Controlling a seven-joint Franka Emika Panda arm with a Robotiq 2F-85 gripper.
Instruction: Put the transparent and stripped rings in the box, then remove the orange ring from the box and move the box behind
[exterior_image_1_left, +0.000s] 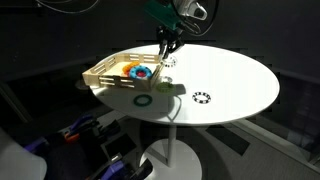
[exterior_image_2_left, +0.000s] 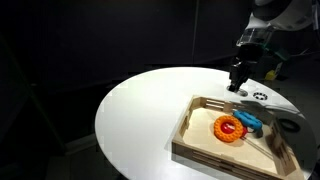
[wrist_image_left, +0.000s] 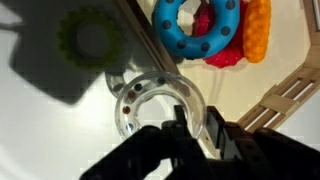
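My gripper should carry the transparent ring (wrist_image_left: 135, 95) across the side of the box (wrist_image_left: 285, 95) until it is over the bare bottom of the box, next to the orange ring.
My gripper (wrist_image_left: 197, 110) is shut on the rim of the transparent ring (wrist_image_left: 135, 95), which has coloured beads inside, and holds it by the far wall of the wooden box (wrist_image_left: 285, 95), as seen in exterior view 2. In both exterior views the gripper (exterior_image_1_left: 167, 52) (exterior_image_2_left: 236, 88) hangs at the box's edge (exterior_image_1_left: 100, 72) (exterior_image_2_left: 190, 125). The orange ring (exterior_image_2_left: 229, 128) (wrist_image_left: 258, 30) lies in the box beside a blue ring (wrist_image_left: 195, 25) and a red one (wrist_image_left: 215, 50). The black-and-white striped ring (exterior_image_1_left: 203, 97) (exterior_image_2_left: 260, 97) lies on the white table outside the box.
A dark green ring (exterior_image_1_left: 143, 99) (exterior_image_2_left: 290, 124) (wrist_image_left: 90, 38) lies on the table just outside the box. The round white table (exterior_image_1_left: 240, 80) (exterior_image_2_left: 140, 110) has a dark surround. The box sits near one table edge.
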